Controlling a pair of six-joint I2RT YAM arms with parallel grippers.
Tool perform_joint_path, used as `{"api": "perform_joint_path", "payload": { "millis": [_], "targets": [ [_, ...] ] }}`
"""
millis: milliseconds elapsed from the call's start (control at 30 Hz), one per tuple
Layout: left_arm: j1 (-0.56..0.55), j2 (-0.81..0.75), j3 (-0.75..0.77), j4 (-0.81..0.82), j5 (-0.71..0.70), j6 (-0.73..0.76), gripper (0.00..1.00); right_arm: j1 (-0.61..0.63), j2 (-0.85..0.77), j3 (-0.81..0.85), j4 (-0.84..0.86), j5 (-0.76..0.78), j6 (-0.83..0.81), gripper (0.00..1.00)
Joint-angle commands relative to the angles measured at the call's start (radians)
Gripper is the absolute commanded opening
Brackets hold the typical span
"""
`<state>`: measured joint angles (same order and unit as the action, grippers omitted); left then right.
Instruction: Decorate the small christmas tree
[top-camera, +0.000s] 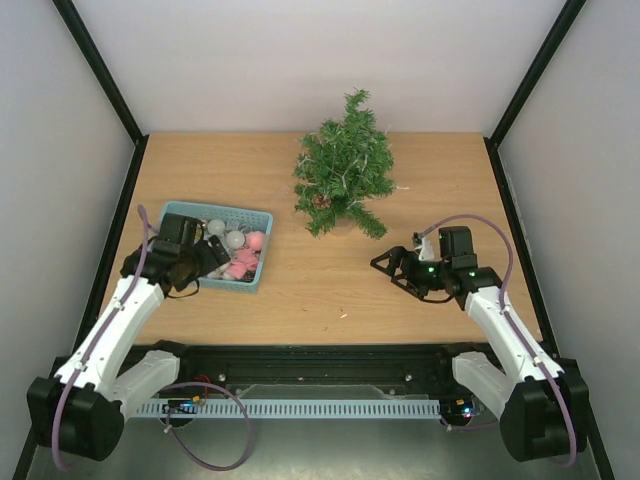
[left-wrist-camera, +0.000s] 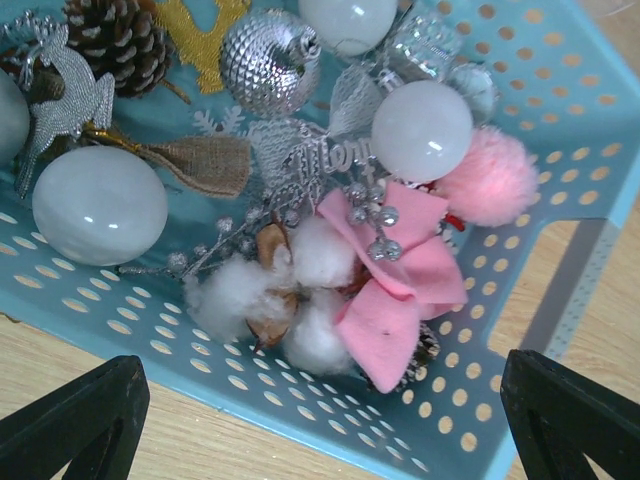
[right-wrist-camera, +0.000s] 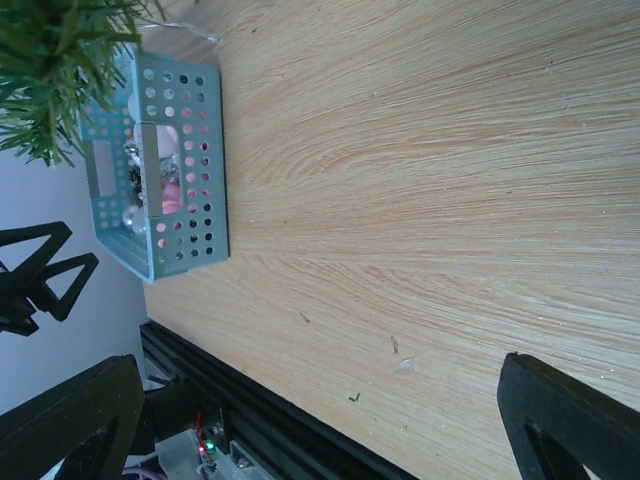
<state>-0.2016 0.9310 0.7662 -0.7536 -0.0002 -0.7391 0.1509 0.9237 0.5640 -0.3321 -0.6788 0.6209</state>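
The pink felt bow is below the open fingers of my left gripper. My left gripper needs to go down into the teal basket, onto the pink felt bow's end (left-wrist-camera: 343, 218) beside the cotton bolls.
The small christmas tree (top-camera: 343, 170) stands at the back middle of the table; its branches show in the right wrist view (right-wrist-camera: 50, 60). A teal basket (top-camera: 222, 208) at the left holds ornaments: a pink felt bow (left-wrist-camera: 400, 290), cotton bolls (left-wrist-camera: 290, 290), white balls (left-wrist-camera: 100, 205), a pink pompom (left-wrist-camera: 490, 180), a silver ball (left-wrist-camera: 270, 60) and a pine cone (left-wrist-camera: 115, 40). My left gripper (top-camera: 215, 255) is open and empty over the basket's near side (left-wrist-camera: 320, 400). My right gripper (top-camera: 385, 265) is open and empty just above the table, right of centre, below the tree (right-wrist-camera: 320, 400).
The basket's perforated wall (left-wrist-camera: 330, 400) lies between the left fingers. A silver reindeer (left-wrist-camera: 65, 95) and a burlap bow (left-wrist-camera: 200, 165) lie in the basket too. The basket (right-wrist-camera: 190, 200) shows in the right wrist view. The table's front edge and black rail (top-camera: 320, 360) run along the near side.
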Motion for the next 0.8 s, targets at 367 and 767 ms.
{"api": "perform_joint_path", "payload": {
  "millis": [367,767],
  "targets": [
    [0.046,0.196,0.009,0.075,0.065,0.023,0.99,0.003,0.107,0.043,0.054,-0.008,-0.001,0.99],
    [0.074,0.337,-0.002,0.214,0.126,0.0,0.44,0.003,0.186,0.052,0.107,-0.036,-0.015,0.99]
  ]
}}
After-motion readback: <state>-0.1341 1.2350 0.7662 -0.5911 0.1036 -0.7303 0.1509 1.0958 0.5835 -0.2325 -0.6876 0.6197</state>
